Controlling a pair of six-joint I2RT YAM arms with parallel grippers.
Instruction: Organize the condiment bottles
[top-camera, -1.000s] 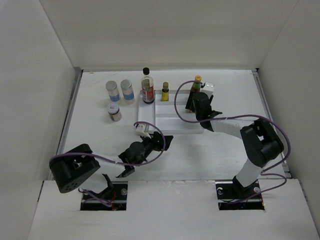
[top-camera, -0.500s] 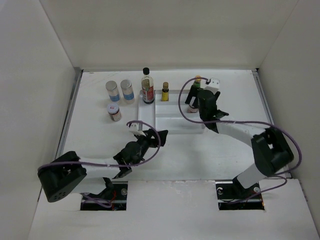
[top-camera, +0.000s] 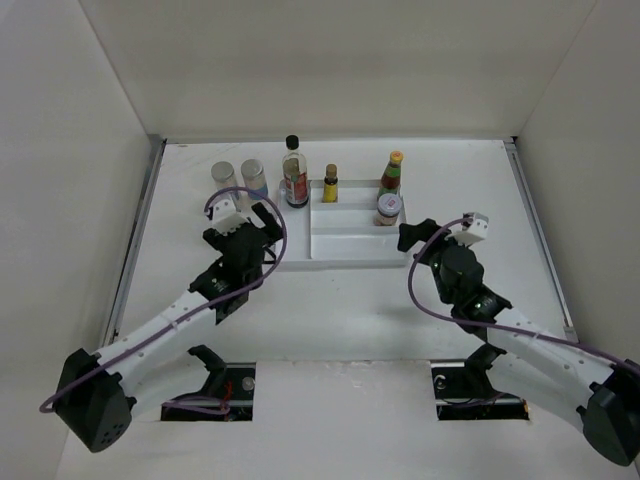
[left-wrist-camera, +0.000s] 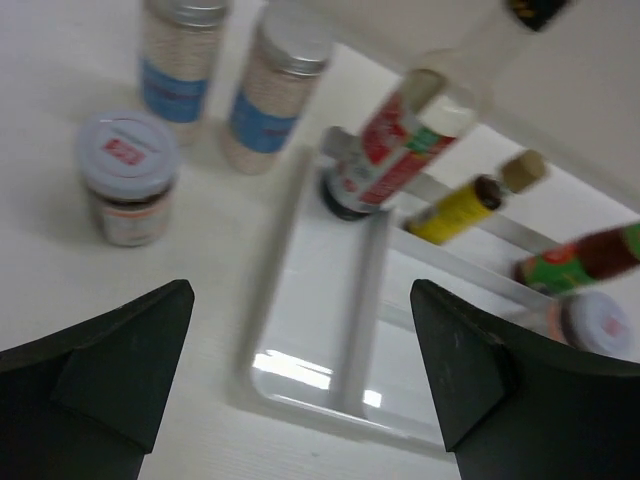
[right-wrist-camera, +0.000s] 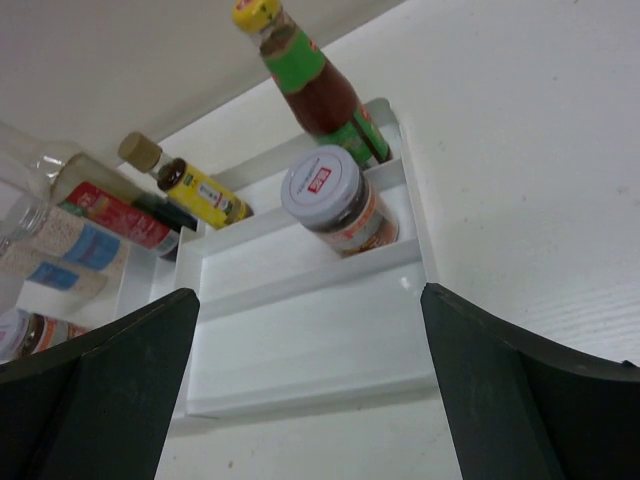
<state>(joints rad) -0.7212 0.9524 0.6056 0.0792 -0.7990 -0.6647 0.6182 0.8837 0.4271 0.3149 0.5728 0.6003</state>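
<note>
The white-lidded jar (left-wrist-camera: 127, 165) still stands outside the tray, so my left gripper goes down and to the left in the wrist view onto it next and closes.
The condiment bottles stand around a white stepped tray (top-camera: 345, 240). At its back are a tall clear black-capped bottle (top-camera: 294, 172), a small yellow bottle (top-camera: 330, 184) and a red sauce bottle (top-camera: 391, 171). A pale-lidded jar (top-camera: 388, 208) stands one step lower. Two blue-labelled shakers (top-camera: 254, 175) stand left of the tray. A small jar (left-wrist-camera: 125, 178) shows in the left wrist view; my left arm hides it from above. My left gripper (top-camera: 262, 236) hangs open over the tray's left edge, holding nothing. My right gripper (top-camera: 412, 244) is open and empty near the tray's front right corner.
White walls close in the table on the left, back and right. A raised rail (top-camera: 143, 225) runs along the left side of the table. Both arm bases sit at the near edge.
The right gripper opened and drew back toward the front, leaving the pale-lidded jar in the tray. The left gripper moved from the table's front middle up to the tray's left edge and opened wider.
</note>
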